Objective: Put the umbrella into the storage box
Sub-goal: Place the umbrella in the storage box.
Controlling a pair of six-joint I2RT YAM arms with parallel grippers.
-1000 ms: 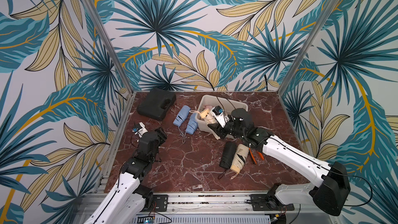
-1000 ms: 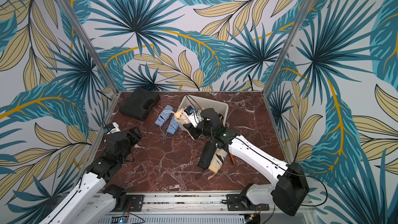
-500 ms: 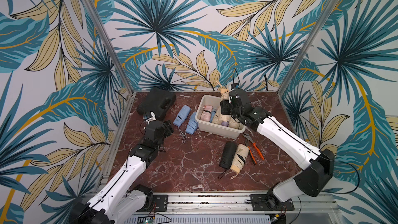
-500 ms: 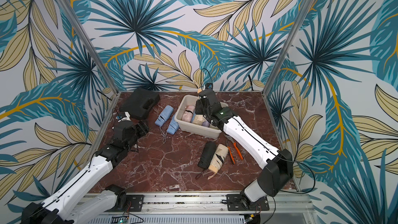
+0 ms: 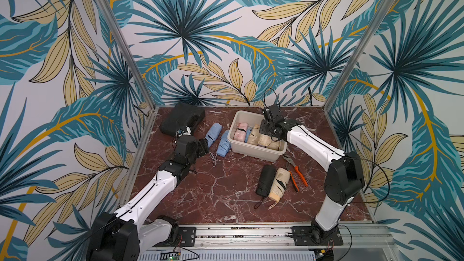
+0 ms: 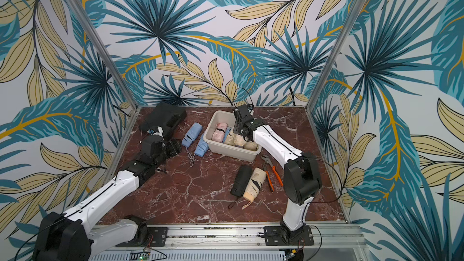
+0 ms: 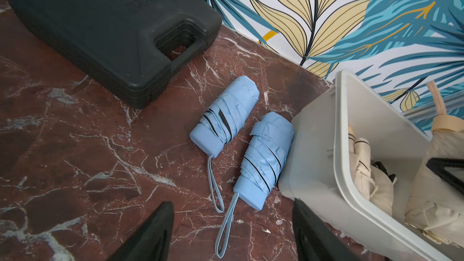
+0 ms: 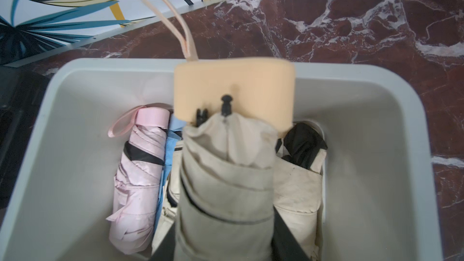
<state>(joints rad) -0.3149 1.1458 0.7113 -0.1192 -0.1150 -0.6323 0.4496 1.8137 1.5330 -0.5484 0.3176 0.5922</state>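
Observation:
Next, my right gripper comes down to the spot below, between the boxed beige umbrellas, and releases the umbrella there, since it points their way.
The off-white storage box (image 5: 254, 153) stands at the back middle of the table and holds a pink umbrella (image 8: 139, 171) and several beige ones. My right gripper (image 8: 223, 237) is shut on a beige umbrella (image 8: 226, 184) over the box (image 8: 364, 146), tan handle towards the far wall. Two light blue umbrellas (image 7: 227, 116) (image 7: 266, 161) lie on the table beside the box's left wall (image 7: 313, 161). My left gripper (image 7: 233, 222) is open just short of their wrist straps, with nothing between its fingers (image 7: 155, 234). In both top views it (image 5: 203, 146) sits left of them.
A black moulded hard case (image 5: 182, 120) lies at the back left, close behind the left arm. A black umbrella (image 5: 265, 180) and a beige one (image 5: 278, 187) lie at the front right, next to orange-handled pliers (image 5: 295, 173). Patterned walls enclose three sides.
The right gripper carried the beige umbrella from the box's front, back and down over the box. The left arm reached right towards the blue umbrellas, jaws widening.

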